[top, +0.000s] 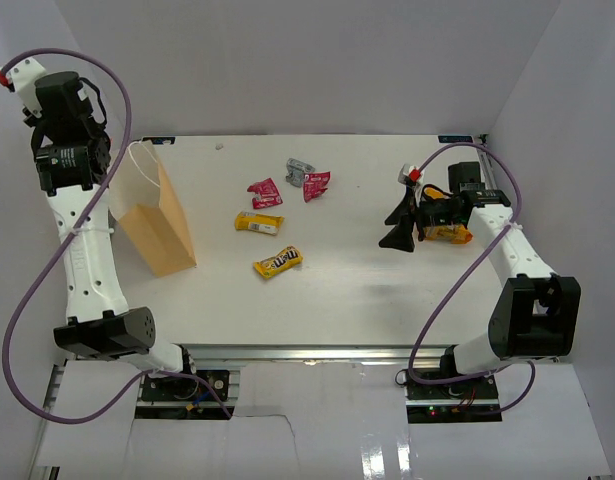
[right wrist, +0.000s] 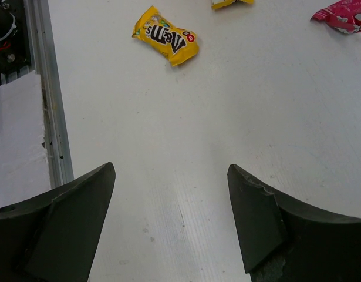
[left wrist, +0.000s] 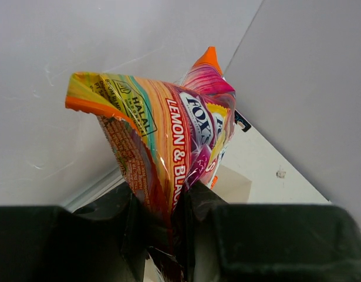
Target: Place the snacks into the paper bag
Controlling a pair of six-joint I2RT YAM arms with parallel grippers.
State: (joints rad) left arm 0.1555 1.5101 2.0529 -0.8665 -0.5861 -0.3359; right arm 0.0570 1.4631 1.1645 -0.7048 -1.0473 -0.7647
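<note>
I will move my left gripper down and toward the right in the top view and let go of the candy bag, because the paper bag's opening [top: 137,180] [left wrist: 232,185] is below on that side.
My left gripper [left wrist: 168,197] is shut on the lower end of a large orange-pink candy bag [left wrist: 168,126], held high at the back left. The tan top of the paper bag [left wrist: 233,182] shows just below and beyond it. In the top view the paper bag [top: 159,225] stands upright and open under the raised left arm [top: 69,150], which hides the candy bag. My right gripper [right wrist: 171,170] is open with only bare table between its fingers. Ahead of it lie a yellow M&M's packet [right wrist: 166,40] and a red wrapper [right wrist: 341,17].
On the table lie a second yellow packet [top: 259,223], two red wrappers [top: 265,192] [top: 316,184] and a grey wrapper [top: 298,168]. An orange pouch [top: 449,234] lies right beside the right wrist. White walls close in the back and sides.
</note>
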